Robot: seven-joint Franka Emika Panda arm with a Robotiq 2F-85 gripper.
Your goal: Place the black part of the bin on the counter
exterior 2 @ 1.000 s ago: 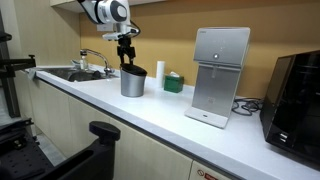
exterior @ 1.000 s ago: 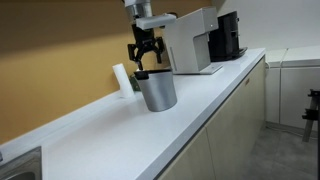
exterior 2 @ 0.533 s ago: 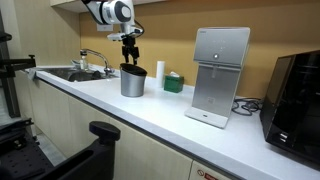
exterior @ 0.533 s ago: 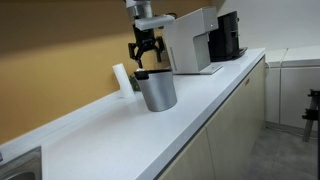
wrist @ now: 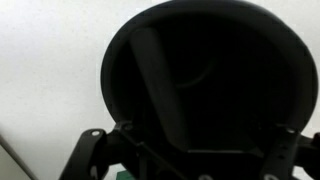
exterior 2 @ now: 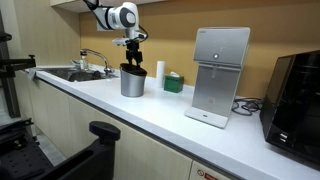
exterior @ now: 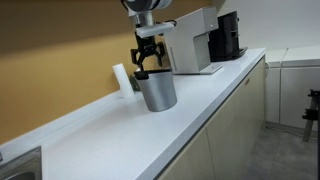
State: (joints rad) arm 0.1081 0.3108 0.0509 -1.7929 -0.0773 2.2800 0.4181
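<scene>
The black inner bucket shows only its rim above the silver bin. I should next move my gripper to the left in the wrist view and lower it onto the bucket's rim (exterior: pixel 170 71) (wrist: pixel 109 84).
The silver bin (exterior: pixel 158 93) stands on the white counter (exterior: pixel 110 130), with its black inner bucket seated inside; only the black rim (exterior: pixel 150 74) shows. Both also appear in an exterior view, bin (exterior 2: pixel 132 84) and rim (exterior 2: pixel 130 68). My gripper (exterior: pixel 148 64) hangs directly over the bin's mouth with its fingers spread, tips just above or at the rim (exterior 2: pixel 132 64). In the wrist view the bucket's dark round interior (wrist: pixel 210 70) fills the frame, and my gripper (wrist: pixel 195 150) is wide open around it, holding nothing.
A white boxy appliance (exterior: pixel 190 40) (exterior 2: pixel 220 75) and a black coffee machine (exterior: pixel 228 35) (exterior 2: pixel 298 95) stand further along the counter. A white cylinder (exterior 2: pixel 159 72) and a green item (exterior 2: pixel 173 83) sit behind the bin. A sink with tap (exterior 2: pixel 85 68) lies beyond.
My gripper has shifted slightly sideways and dropped a little closer to the bin's rim. The bin has not moved.
</scene>
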